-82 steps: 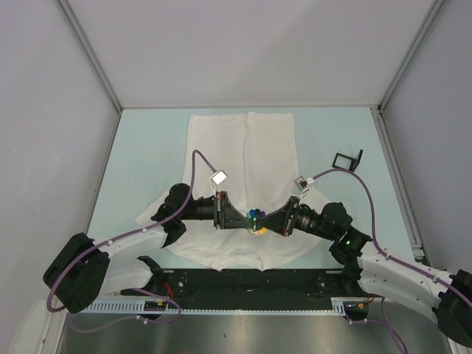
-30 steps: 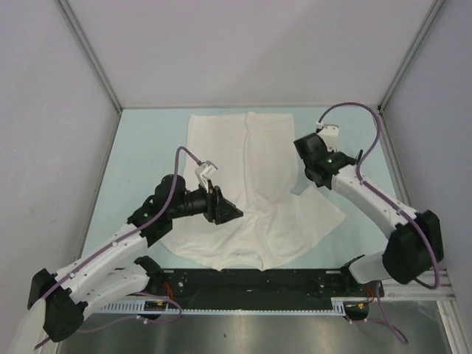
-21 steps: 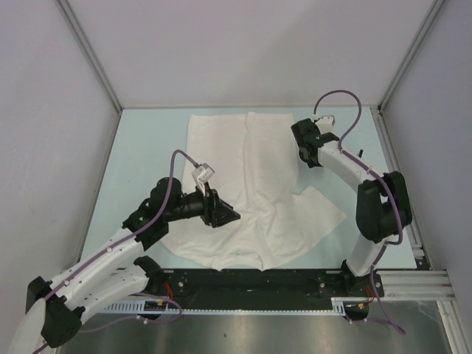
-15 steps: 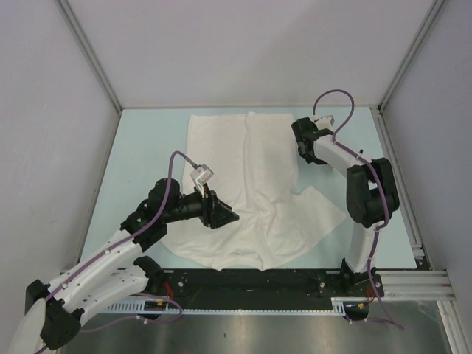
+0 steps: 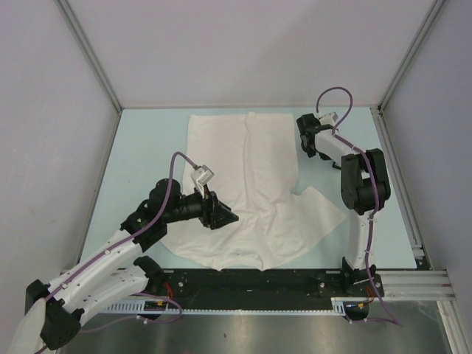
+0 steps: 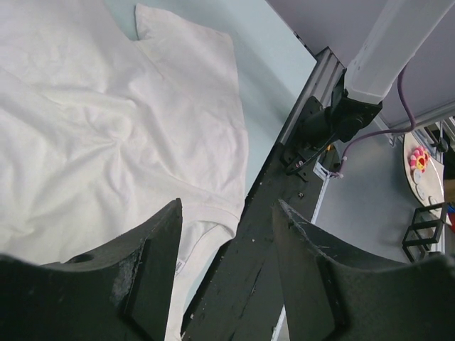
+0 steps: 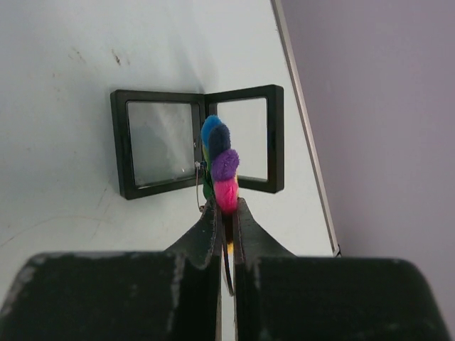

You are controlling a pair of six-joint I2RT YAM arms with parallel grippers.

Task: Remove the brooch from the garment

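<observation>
My right gripper is about to lower the brooch (image 7: 220,167) toward the hinged middle of the open black case and release it, since both clear-paned halves lie spread below.
The garment (image 5: 251,169) is a white T-shirt spread flat across the middle of the table, also seen below the left wrist camera (image 6: 106,106). The brooch (image 7: 220,167), a small flower of blue, purple, pink and green tufts, sits clamped edge-on in my right gripper (image 7: 226,209), clear of the cloth and above an open black case. From above, that right gripper (image 5: 308,145) hangs at the far right of the table, and the brooch is too small to make out there. My left gripper (image 5: 221,216) (image 6: 227,213) is open and empty, high over the garment's left side.
An open black hinged case (image 7: 195,145) with clear panes lies on the pale tabletop near the right wall rail (image 7: 302,128). A black base rail (image 5: 251,280) runs along the near edge, also below the left fingers (image 6: 242,270). Grey enclosure walls stand on three sides.
Both grippers met at the brooch above the garment earlier. The right arm has since swung to the far right with the brooch in it. The left gripper has drawn slightly back to the left.
</observation>
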